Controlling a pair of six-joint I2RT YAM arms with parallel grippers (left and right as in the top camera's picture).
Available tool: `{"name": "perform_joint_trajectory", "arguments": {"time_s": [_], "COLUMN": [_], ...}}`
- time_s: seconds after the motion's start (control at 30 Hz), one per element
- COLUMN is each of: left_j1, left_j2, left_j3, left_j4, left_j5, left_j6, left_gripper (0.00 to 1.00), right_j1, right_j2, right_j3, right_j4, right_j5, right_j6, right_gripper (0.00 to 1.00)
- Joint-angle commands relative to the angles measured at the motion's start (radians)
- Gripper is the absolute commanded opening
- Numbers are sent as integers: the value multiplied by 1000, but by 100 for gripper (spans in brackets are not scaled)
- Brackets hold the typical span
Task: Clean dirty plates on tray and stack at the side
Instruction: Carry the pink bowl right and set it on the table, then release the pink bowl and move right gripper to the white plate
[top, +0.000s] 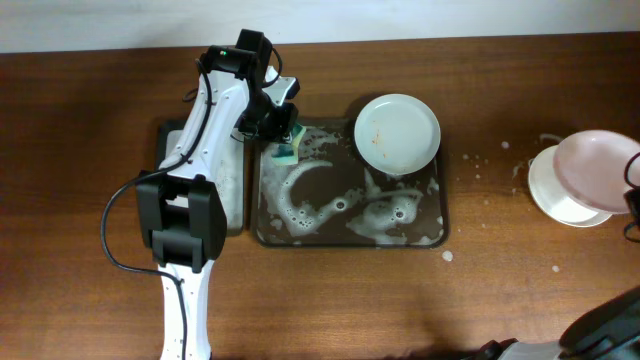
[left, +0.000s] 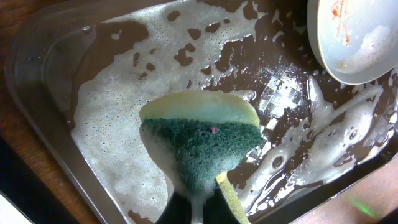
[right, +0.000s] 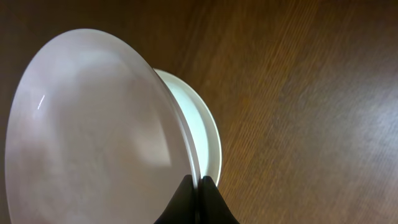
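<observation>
My right gripper lowers the pale pink plate (right: 87, 137) onto the cream-white plate next, then opens.
The dark tray (top: 262, 235) holds soapy foam and one pale mint-green plate (top: 397, 133) with orange smudges at its back right corner; the plate also shows in the left wrist view (left: 357, 43). My left gripper (top: 283, 140) is shut on a green-and-yellow sponge (left: 202, 140) and holds it over the tray's foamy back left part (left: 106, 118). My right gripper (right: 198, 186) is shut on the rim of a pale pink plate (right: 87, 137), held tilted just above a cream-white plate (top: 555, 195) on the table at the right edge. The pink plate also shows in the overhead view (top: 595, 165).
A smaller narrow tray (top: 232, 195) lies left of the big tray, mostly under my left arm. Foam splashes (top: 478, 160) dot the wooden table between the tray and the white plate. A dark object shows at the bottom right corner (top: 600, 335).
</observation>
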Motion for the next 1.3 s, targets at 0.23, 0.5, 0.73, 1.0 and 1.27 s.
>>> {"name": "perform_joint_trajectory", "arguments": {"time_s": [0.23, 0.5, 0.73, 1.0, 1.27], "left_j1": [-4, -4, -4, -4, -4], "left_j2": [-6, -6, -6, -6, -6], "left_j3": [-5, -5, -5, -5, -5], "left_j4": [2, 3, 2, 6, 6], "left_j5": [-3, -3, -3, -3, -3], "left_j6": [-10, -10, -10, -10, -10], "left_gripper": [0, 0, 0, 0, 0], "right_j1": [18, 57, 133, 431, 773], "right_j2": [156, 153, 54, -2, 93], "right_j3": [15, 16, 78, 182, 182], "right_j4": [43, 38, -21, -119, -103], "right_j5": [15, -18, -64, -100, -5], "right_j6": [1, 0, -78, -103, -37], "right_gripper": [4, 52, 60, 60, 58]}}
